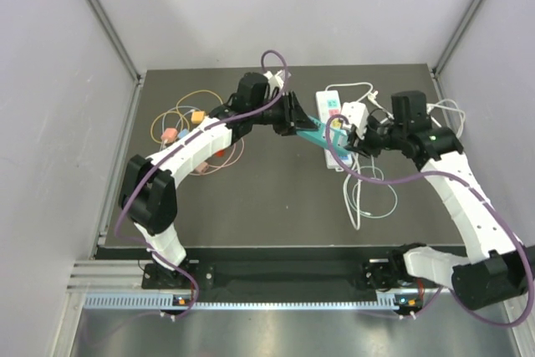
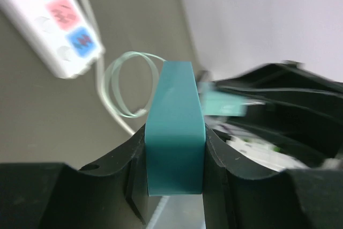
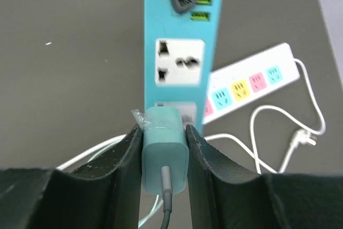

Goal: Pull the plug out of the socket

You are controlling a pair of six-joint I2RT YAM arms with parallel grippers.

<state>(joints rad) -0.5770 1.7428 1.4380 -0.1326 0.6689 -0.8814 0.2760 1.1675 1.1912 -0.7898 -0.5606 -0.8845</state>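
The left gripper will next move across to its right in the top view and down to the tabletop past the white strip, and it will release the raised teal power strip there.
A teal power strip (image 1: 316,129) lies between the two arms, its sockets showing in the right wrist view (image 3: 179,36). My left gripper (image 2: 176,159) is shut on one end of the teal strip (image 2: 174,127). My right gripper (image 3: 164,156) is shut on a teal plug (image 3: 165,151) with a grey cable, which sits at the strip's nearest socket; I cannot tell whether its pins are seated. In the top view the right gripper (image 1: 351,135) meets the strip's right end.
A white power strip (image 1: 332,127) with coloured sockets lies under and beside the teal one, also in the wrist views (image 2: 53,20) (image 3: 252,84). White cables (image 1: 368,194) loop in front right. Coloured cables and small plugs (image 1: 188,127) lie at left. Walls enclose the table.
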